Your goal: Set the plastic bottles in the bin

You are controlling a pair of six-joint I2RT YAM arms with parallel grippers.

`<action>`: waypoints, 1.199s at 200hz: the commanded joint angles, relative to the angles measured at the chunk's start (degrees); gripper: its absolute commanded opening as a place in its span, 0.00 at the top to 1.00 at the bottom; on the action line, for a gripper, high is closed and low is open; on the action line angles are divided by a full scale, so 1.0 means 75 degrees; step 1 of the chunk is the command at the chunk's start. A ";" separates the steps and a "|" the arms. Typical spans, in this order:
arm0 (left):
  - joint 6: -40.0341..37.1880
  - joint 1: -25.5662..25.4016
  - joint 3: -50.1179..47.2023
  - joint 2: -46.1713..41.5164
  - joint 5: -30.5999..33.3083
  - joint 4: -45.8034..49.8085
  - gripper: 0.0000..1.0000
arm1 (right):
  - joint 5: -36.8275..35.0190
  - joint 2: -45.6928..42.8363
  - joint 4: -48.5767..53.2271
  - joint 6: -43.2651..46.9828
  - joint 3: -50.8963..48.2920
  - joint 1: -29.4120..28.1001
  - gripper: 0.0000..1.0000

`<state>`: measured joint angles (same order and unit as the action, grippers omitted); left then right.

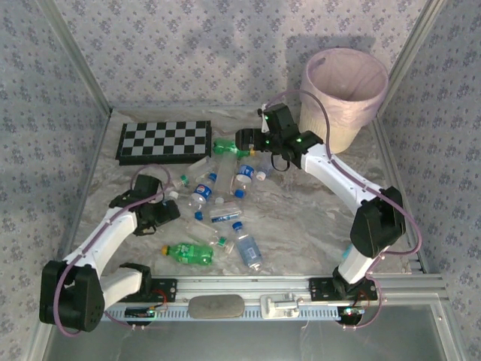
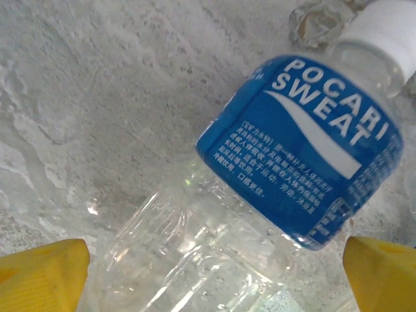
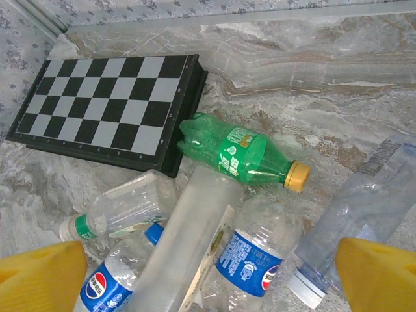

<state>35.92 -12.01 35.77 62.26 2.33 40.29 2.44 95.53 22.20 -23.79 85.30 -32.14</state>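
Observation:
I should next move my left gripper down onto the clear body of the Pocari Sweat bottle and close, because it is right below, between the open yellow fingers.
Several plastic bottles lie scattered mid-table, mostly clear with blue labels. A green one rests nearer the front. My left gripper stands open low over a clear Pocari Sweat bottle with a white cap; its clear body lies between the yellow fingertips. My right gripper is open above a pile: a green bottle with a yellow cap, a frosted bottle and a Pepsi bottle. The cream bin with its pink liner stands at the back right, behind the right gripper.
A folded chessboard lies at the back left, touching the bottle pile. Patterned walls close in the table on three sides. A metal rail carrying the arm bases runs along the near edge.

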 commanded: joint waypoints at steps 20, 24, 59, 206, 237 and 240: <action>0.0155 -0.0296 -0.0127 -0.0180 -0.0300 0.0071 0.04 | 0.0065 -0.0015 -0.0035 -0.0179 0.0123 -0.0004 0.00; 0.0156 -0.0338 -0.0145 -0.0174 -0.0299 0.0076 0.04 | 0.0062 -0.0021 -0.0037 -0.0179 0.0119 -0.0004 0.00; 0.0223 -0.0508 -0.0370 -0.0087 -0.0179 -0.0055 0.08 | 0.0011 -0.0032 0.0042 -0.0201 0.0111 -0.0042 0.00; 0.0039 -0.0514 -0.0409 0.0730 0.0172 -0.0879 0.50 | -0.0291 -0.0182 0.0283 -0.0157 0.0092 -0.0153 0.00; 0.0038 -0.0508 -0.0278 0.0334 0.0433 -0.0781 0.54 | -0.0243 -0.0191 0.0281 -0.0145 0.0118 -0.0146 0.00; 0.0033 -0.0508 -0.0245 0.0269 0.0455 -0.0786 0.54 | -0.0218 -0.0197 0.0274 -0.0136 0.0134 -0.0147 0.00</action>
<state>36.51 -15.55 32.56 67.22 3.33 33.39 1.28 95.53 22.74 -24.64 85.30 -32.80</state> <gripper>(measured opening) 0.563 0.999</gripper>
